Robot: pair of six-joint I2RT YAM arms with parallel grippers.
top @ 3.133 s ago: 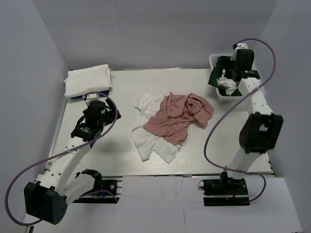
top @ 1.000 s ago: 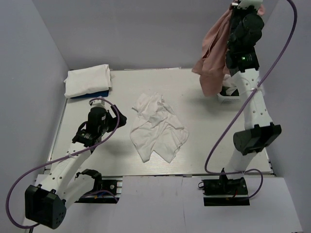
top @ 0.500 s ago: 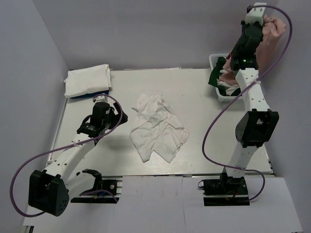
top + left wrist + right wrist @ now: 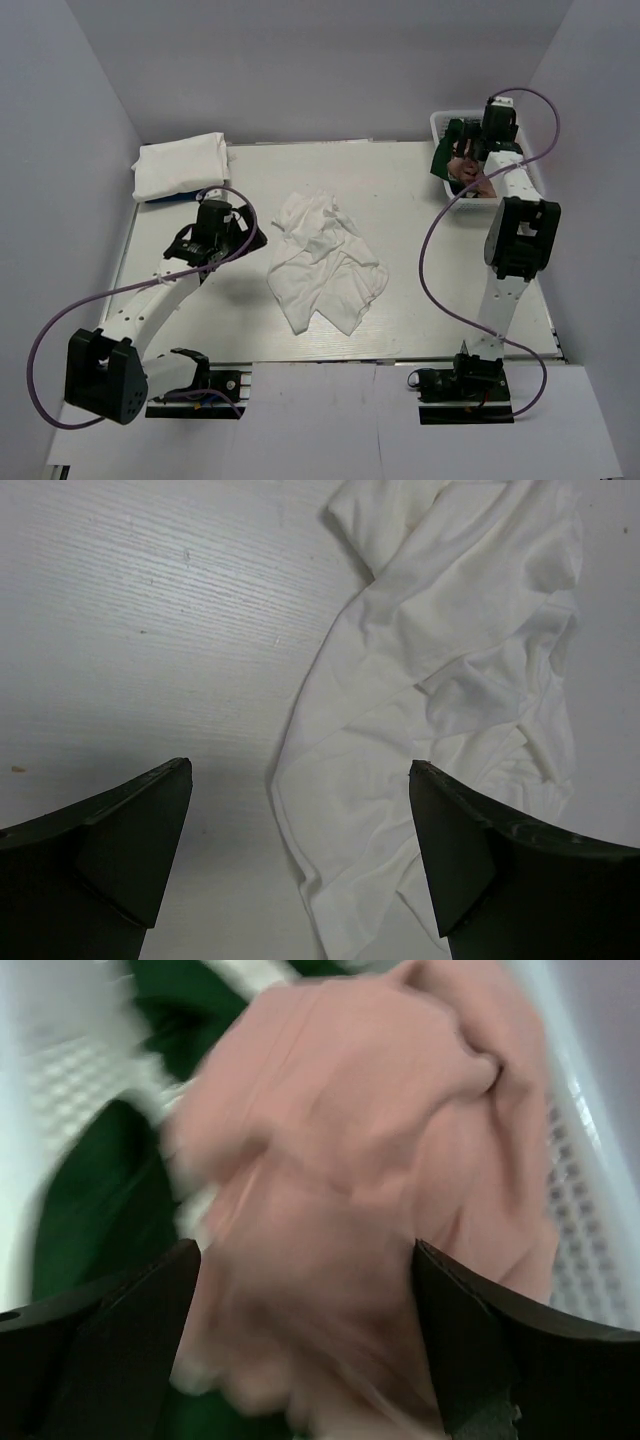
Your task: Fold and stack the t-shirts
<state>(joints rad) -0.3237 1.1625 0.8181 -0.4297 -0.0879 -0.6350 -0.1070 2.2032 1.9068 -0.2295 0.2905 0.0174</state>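
Note:
The tip of the white t-shirt's near corner (image 4: 298, 326) on the gripper's side sticks out flat, so the left gripper will next turn as it swings back and down onto that corner.
A crumpled white t-shirt (image 4: 325, 265) lies spread in the middle of the table. My left gripper (image 4: 250, 238) hovers open just left of it; in the left wrist view the white t-shirt (image 4: 450, 680) fills the right side, and its edge runs between the jaws of the open left gripper (image 4: 300, 770). A folded white t-shirt stack (image 4: 180, 165) sits at the back left. My right gripper (image 4: 463, 152) stands open over the basket; the dusty pink t-shirt (image 4: 380, 1140) lies blurred under the wide-apart jaws of the right gripper (image 4: 305, 1250), beside a dark green t-shirt (image 4: 90, 1210).
The white mesh basket (image 4: 438, 123) stands at the back right corner, with its wall (image 4: 590, 1210) close to my right fingers. A blue item (image 4: 175, 197) peeks out under the folded stack. Grey walls close in the table on three sides.
The right arm came down from high above, put the pink t-shirt into the basket and opened its jaws. The left arm moved right, towards the white t-shirt.

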